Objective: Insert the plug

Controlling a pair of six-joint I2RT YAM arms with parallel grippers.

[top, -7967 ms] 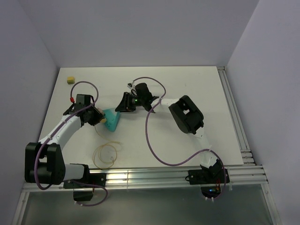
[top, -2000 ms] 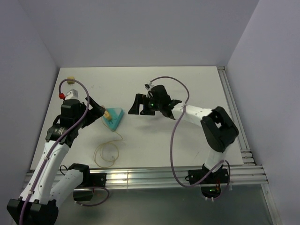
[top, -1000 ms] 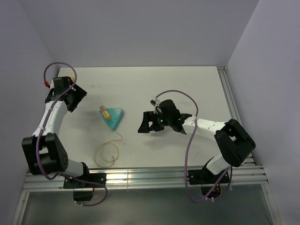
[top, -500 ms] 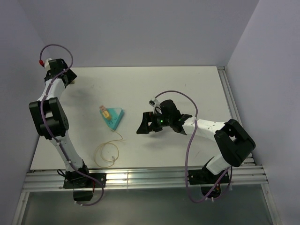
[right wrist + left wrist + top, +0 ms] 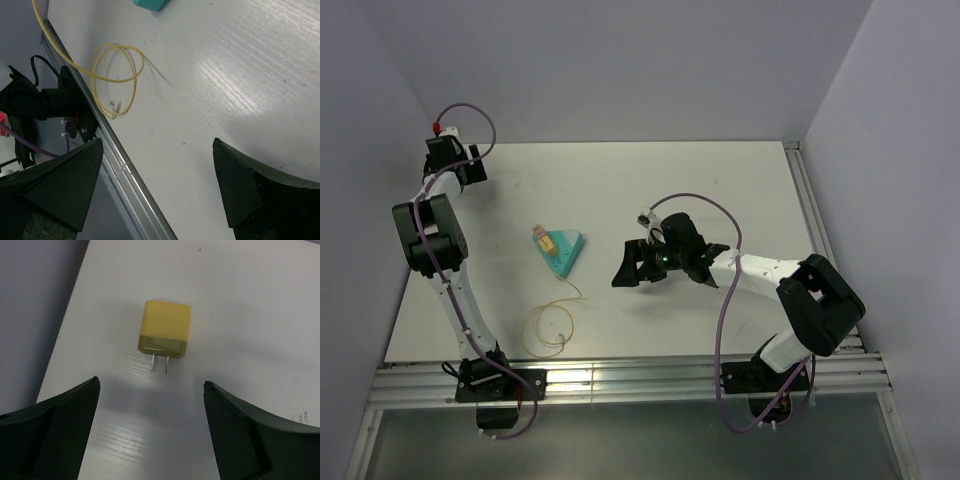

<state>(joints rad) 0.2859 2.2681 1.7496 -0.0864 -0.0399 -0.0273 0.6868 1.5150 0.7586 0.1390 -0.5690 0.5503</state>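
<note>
I need to move my left gripper outward and down next and close it across the yellow cube's body point(image 5: 164, 327), because the cube is still beyond and below its open fingers.
The plug point(image 5: 542, 238), a small yellow connector, sits on the top left corner of the teal wedge block point(image 5: 562, 252), apart from both grippers. Its thin yellow cable point(image 5: 548, 330) loops toward the near edge. The right wrist view shows the cable point(image 5: 117, 75) and a corner of the teal block point(image 5: 150, 4). My left gripper point(image 5: 467, 170) is open at the back left corner. In its wrist view the left gripper point(image 5: 150, 381) stands above a yellow cube with two metal prongs point(image 5: 164, 335), touching nothing. My right gripper point(image 5: 625, 268) is open and empty right of the block, seen over bare table point(image 5: 157, 140).
An aluminium rail point(image 5: 620, 375) runs along the near edge; it also shows in the right wrist view point(image 5: 115, 155). Another rail point(image 5: 820, 250) lines the right side. Walls close the back and both sides. The yellow cube lies close to the table's left edge point(image 5: 65, 350).
My left arm has swung from beside the teal block to the back left corner, over the yellow cube, and its jaws have widened. The right gripper drew back nearer earlier and now holds still.
</note>
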